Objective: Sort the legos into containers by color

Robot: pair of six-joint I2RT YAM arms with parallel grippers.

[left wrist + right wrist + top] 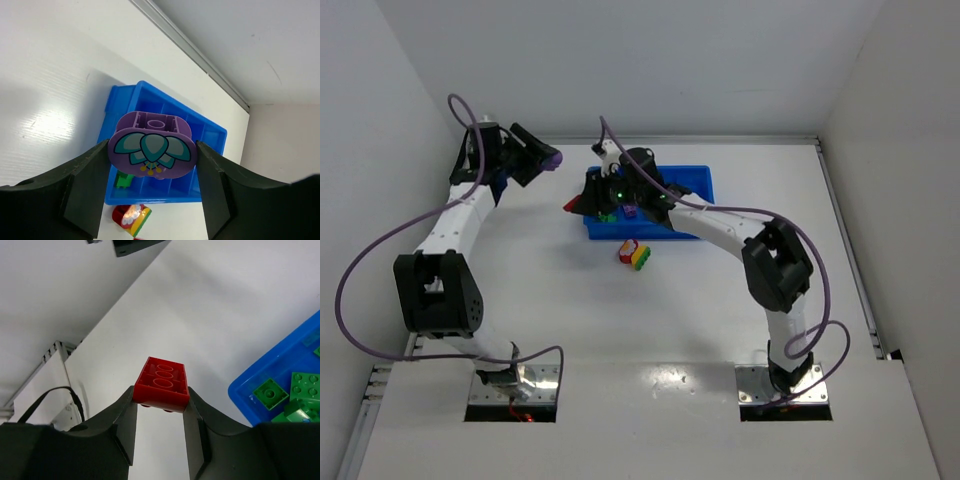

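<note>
Next I will move my left gripper to the right in the top view, lower over the section of the blue tray beside the green legos and release, since a purple lego lies there.
My left gripper (152, 150) is shut on a purple lego (152, 143) with a teal flower print, held high at the far left (550, 158), away from the blue tray (700, 180). My right gripper (160, 402) is shut on a red lego (161, 382), held just off the tray's left end (573, 204). The tray (212, 135) has four side-by-side compartments; green legos (292, 397) lie in the left one, and one green lego shows in the left wrist view (123, 179). A stacked red, yellow and green piece (635, 254) lies on the table just in front of the tray.
White walls close in the table on the left, back and right. A metal strip (190, 50) runs along the far edge. The right arm reaches across the tray and hides much of its inside in the top view.
</note>
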